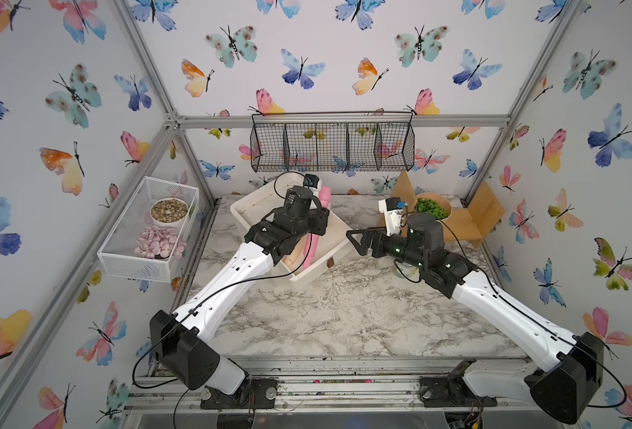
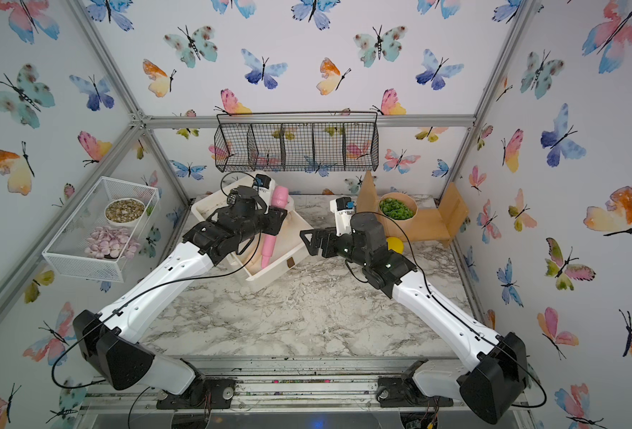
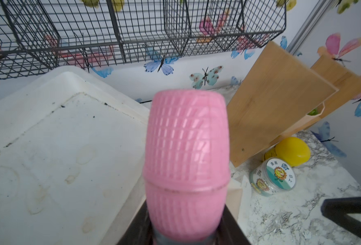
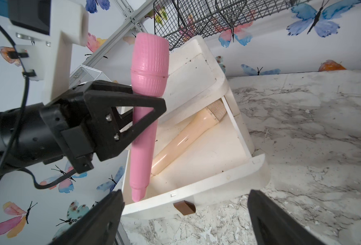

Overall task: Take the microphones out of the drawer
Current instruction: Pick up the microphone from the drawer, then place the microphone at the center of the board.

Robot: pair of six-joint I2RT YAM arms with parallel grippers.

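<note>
My left gripper should next lower the pink microphone onto bare tabletop in front of the drawer [image 1: 373, 296], below and back, and release it.
A pink microphone [image 4: 147, 84] is clamped at its neck by my left gripper [image 4: 147, 106], which is shut on it. It hangs nearly upright, its head [image 1: 324, 197] toward the back wall. Its tail end hangs over the front corner of the open white drawer [image 4: 196, 184]. In the left wrist view the pink head [image 3: 186, 148] fills the middle. A beige microphone [image 4: 188, 137] lies on the drawer floor. My right gripper [image 4: 186, 222] is open, just in front of the drawer's brown handle [image 4: 184, 207], holding nothing. Both top views show the pink microphone [image 2: 268, 245] and my left arm over the drawer [image 2: 281, 273].
A black wire basket [image 1: 333, 145] hangs on the back wall above the drawer unit. A wooden stand [image 1: 466, 219] holds a bowl of green pieces [image 1: 431, 208]. A yellow ball [image 3: 292, 151] and a labelled jar [image 3: 272, 178] sit below it. A white mesh basket [image 1: 147, 230] hangs at the left.
</note>
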